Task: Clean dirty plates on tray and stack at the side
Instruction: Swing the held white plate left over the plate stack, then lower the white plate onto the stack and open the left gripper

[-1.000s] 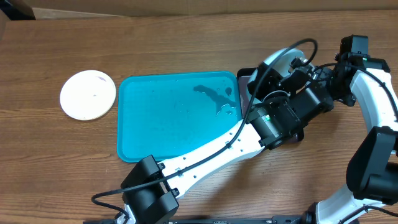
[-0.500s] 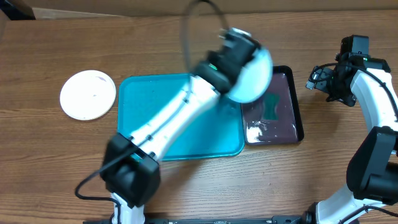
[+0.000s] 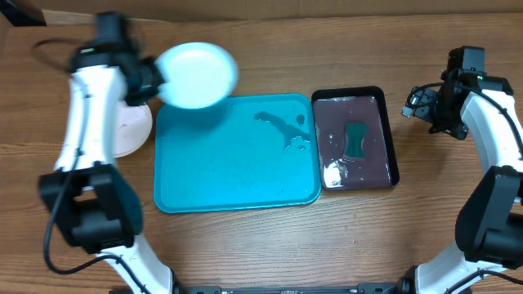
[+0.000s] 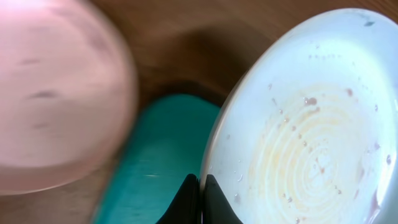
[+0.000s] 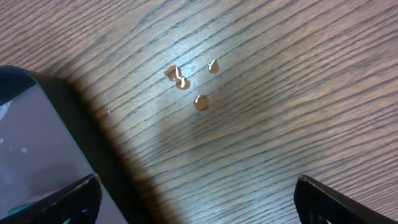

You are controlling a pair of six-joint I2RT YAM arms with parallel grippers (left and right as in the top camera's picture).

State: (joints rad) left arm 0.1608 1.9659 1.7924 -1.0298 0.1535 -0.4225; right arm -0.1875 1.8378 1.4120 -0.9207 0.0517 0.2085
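Observation:
My left gripper still has to go to the left in the overhead view next, then down to release onto the pink plate (image 3: 131,135) (image 4: 56,96), because that plate already lies beside the tray.
My left gripper (image 3: 155,77) is shut on the rim of the pale blue plate (image 3: 196,75) and holds it in the air over the turquoise tray's (image 3: 237,163) far left corner. In the left wrist view the fingers (image 4: 200,199) pinch the plate's edge (image 4: 311,124); its face is wet with faint streaks. The pink plate (image 3: 131,135) lies on the table left of the tray, partly under my left arm, and is blurred in the left wrist view (image 4: 56,93). The tray holds only water. The yellow-green plate is out of view. My right gripper (image 3: 421,106) is open and empty.
A black tray (image 3: 388,139) with dark liquid and a green sponge (image 3: 355,139) stands right of the turquoise tray. In the right wrist view the open gripper (image 5: 198,199) hovers over wood beside the black tray's corner (image 5: 37,143), near a few water drops (image 5: 186,84).
My left arm has swung from the black tray across the turquoise tray to the far left, carrying the pale blue plate. The right arm has stayed at the right.

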